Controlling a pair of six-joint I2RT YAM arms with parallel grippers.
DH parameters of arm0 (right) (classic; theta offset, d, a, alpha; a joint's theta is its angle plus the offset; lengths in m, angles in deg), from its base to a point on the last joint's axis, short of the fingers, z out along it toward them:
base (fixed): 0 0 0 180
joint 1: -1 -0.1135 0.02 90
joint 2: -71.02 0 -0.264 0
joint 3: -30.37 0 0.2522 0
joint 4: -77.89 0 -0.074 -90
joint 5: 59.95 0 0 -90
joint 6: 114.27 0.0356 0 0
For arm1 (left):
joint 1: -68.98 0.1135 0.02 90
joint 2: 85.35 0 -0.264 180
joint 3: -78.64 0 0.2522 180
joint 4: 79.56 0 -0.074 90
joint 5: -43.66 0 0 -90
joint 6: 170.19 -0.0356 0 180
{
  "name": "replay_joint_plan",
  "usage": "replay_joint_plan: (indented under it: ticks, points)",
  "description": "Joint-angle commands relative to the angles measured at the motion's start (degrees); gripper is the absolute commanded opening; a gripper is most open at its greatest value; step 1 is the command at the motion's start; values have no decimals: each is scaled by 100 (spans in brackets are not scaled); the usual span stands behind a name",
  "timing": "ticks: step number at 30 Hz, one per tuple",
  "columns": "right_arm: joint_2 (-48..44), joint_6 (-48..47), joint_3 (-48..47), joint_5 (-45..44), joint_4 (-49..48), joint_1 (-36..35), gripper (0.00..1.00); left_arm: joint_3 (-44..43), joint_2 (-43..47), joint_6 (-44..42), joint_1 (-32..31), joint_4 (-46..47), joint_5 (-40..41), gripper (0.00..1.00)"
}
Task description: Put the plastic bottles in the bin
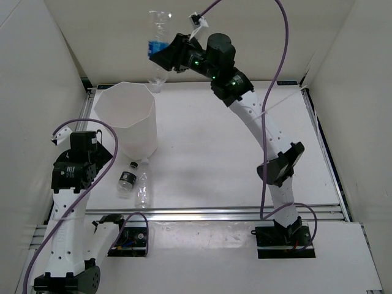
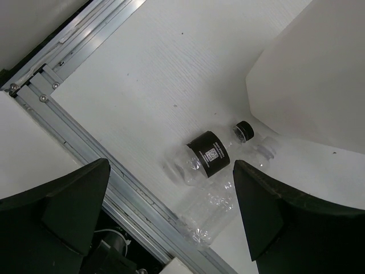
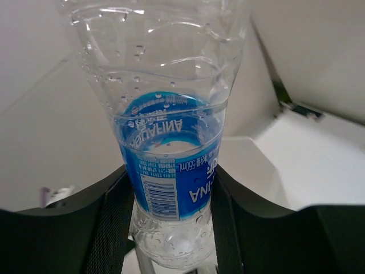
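Observation:
The bottle hangs beyond the bin's rim. It goes left in the top view with my right gripper next, where the bin's opening [image 1: 124,105] lies, for release.
My right gripper [image 1: 160,54] is shut on the blue-labelled bottle [image 1: 158,46], holding it high at the far side, just behind the white bin [image 1: 125,119]. In the right wrist view the bottle [image 3: 171,182] sits between both fingers. My left gripper [image 1: 101,160] is open and empty, hovering left of two bottles lying beside the bin's base: the short dark-labelled one with a black cap [image 1: 127,177] and the plain one with no cap [image 1: 143,187]. Both show in the left wrist view, the dark-labelled bottle [image 2: 208,154] and the plain bottle [image 2: 219,205]. The red-labelled bottle is out of view.
An aluminium rail [image 1: 214,212] runs along the table's near edge, close to the lying bottles. White enclosure walls [image 1: 37,92] stand left, right and behind. Purple cables [image 1: 278,55] loop above the right arm.

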Motion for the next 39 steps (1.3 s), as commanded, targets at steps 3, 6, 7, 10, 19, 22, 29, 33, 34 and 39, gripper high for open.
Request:
replay_joint_plan:
  ticks: [3,6,7,10,19,22,29,33,34,39]
  points:
    - [480,-274,-289,-544,-1135,-361,26,-89,-235,-392,-21,207,-126,100]
    - [752,-47,-358,-544,-1540,-519,28,-142,-366,-453,-21,155,-179,100]
    - [813,59,-419,-457,-1593,-519,30,-142,-419,-514,-21,154,-179,100]
    - [1041,113,-341,-342,-1655,-641,33,-264,-472,-515,-21,154,-240,100]
    - [-28,-469,467,19,-461,-326,100,234,211,-735,-21,690,-425,100]
    - [-407,-309,626,19,-285,96,100,786,633,-866,-21,1076,-863,100]
    - [-794,-415,740,370,305,299,100,1299,495,-1464,-21,1517,-1972,99]
    - [-1101,-484,1109,660,541,299,100,1299,38,-1464,-21,1438,-2165,99]
    - [-1154,-485,1171,660,638,299,100,1299,-58,-1464,-21,1438,-2165,99]
    - [-1330,-661,1346,713,840,421,100,1299,-595,-1613,-21,1236,-2165,99]
